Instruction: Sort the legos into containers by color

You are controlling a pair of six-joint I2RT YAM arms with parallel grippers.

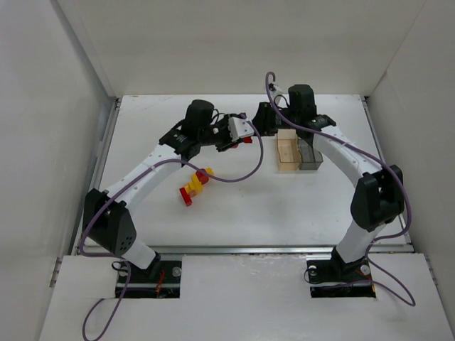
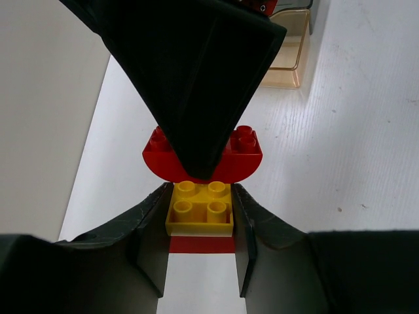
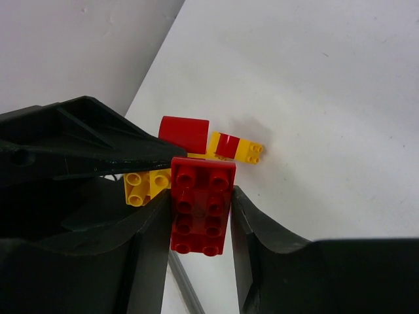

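Next, my right gripper needs to move across and down to release the red lego, as the amber container (image 1: 287, 150) lies below it and to its right in the top view.
Both grippers meet in the air left of the containers. My left gripper (image 2: 200, 196) (image 1: 242, 135) is shut on a yellow lego (image 2: 200, 208) with four studs; a red strip (image 2: 201, 244) shows just under it. My right gripper (image 3: 201, 196) (image 1: 260, 126) is shut on a red eight-stud lego (image 3: 203, 206) with a rounded underside (image 2: 247, 152). The yellow lego (image 3: 141, 186) sits against that red one's side. Red and yellow legos (image 1: 195, 186) lie in a loose pile on the table. The amber container (image 1: 287, 150) and the grey container (image 1: 311, 155) stand joined together.
White walls enclose the table on the left, back and right. The right arm's purple cable loops over its forearm (image 1: 370, 160), and the left arm's cable hangs near the pile (image 1: 234, 177). The amber bin's corner (image 2: 291, 55) lies beyond the held legos.
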